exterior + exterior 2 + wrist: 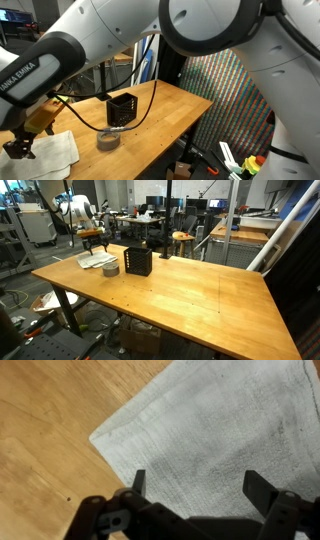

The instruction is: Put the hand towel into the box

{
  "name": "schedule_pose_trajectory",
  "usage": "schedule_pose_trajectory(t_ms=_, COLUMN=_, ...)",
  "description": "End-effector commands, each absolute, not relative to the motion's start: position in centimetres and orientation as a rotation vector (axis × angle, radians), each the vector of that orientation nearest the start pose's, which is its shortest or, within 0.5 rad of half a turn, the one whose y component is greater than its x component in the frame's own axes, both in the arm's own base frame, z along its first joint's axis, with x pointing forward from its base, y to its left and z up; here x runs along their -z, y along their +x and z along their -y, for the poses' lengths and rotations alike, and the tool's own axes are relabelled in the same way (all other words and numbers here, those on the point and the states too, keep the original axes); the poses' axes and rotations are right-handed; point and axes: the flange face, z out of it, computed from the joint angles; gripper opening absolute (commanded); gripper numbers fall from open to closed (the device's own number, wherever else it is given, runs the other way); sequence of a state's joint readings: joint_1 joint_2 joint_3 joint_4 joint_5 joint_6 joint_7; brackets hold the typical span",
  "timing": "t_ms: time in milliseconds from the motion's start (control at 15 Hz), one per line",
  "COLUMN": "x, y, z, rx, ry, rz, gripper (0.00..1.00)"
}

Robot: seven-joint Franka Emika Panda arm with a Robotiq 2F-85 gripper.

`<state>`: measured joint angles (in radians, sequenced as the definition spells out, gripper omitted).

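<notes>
I will next bring my gripper down open onto the part of the hand towel (215,430) between its fingers, because the towel lies flat and needs gathering into a fold to pinch.
The white hand towel (215,430) lies flat on the wooden table, filling most of the wrist view. It also shows in both exterior views (52,153) (91,259). My gripper (200,485) is open, fingers spread wide just above the towel, holding nothing. It appears in both exterior views (20,148) (97,248). The small black box (121,108) stands upright on the table beside the towel, also seen in an exterior view (137,259).
A flat grey tape roll (107,140) lies between the towel and the box, also in an exterior view (110,270). A black cable (150,100) hangs over the table. The wooden table (200,295) stretches wide beyond the box.
</notes>
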<state>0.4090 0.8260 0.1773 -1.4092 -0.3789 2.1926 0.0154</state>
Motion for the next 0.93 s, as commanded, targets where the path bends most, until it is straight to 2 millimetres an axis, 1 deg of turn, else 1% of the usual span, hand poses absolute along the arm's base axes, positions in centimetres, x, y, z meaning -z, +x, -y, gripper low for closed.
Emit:
schedule_pose_trajectory(t_ms=0, x=-19.1, y=64.0, z=-37.6, rx=0.075, ry=-3.068, rz=1.204, gripper=1.00)
schedule_pose_trajectory(t_ms=267, x=-16.3, y=64.0, z=-38.2, rx=0.036, ry=-3.049, rz=1.192, gripper=1.00)
schedule_pose_trajectory(t_ms=400, x=-15.6, y=63.8, z=-38.2, rx=0.011, ry=-3.042, rz=1.174, gripper=0.98)
schedule_pose_trajectory(t_ms=467, x=-15.7, y=63.7, z=-38.2, rx=0.013, ry=-3.038, rz=1.162, gripper=0.74)
schedule_pose_trajectory(t_ms=533, x=-16.0, y=63.6, z=-38.1, rx=0.002, ry=-3.042, rz=1.148, gripper=0.73)
schedule_pose_trajectory(t_ms=600, x=-16.6, y=63.2, z=-38.2, rx=-0.008, ry=-3.043, rz=1.142, gripper=0.69)
schedule_pose_trajectory(t_ms=667, x=-17.3, y=62.9, z=-38.4, rx=-0.017, ry=-3.040, rz=1.138, gripper=0.62)
schedule_pose_trajectory(t_ms=733, x=-17.7, y=62.6, z=-38.6, rx=-0.026, ry=-3.040, rz=1.130, gripper=0.53)
schedule_pose_trajectory(t_ms=867, x=-18.8, y=61.9, z=-39.0, rx=-0.053, ry=-3.025, rz=1.121, gripper=0.38)
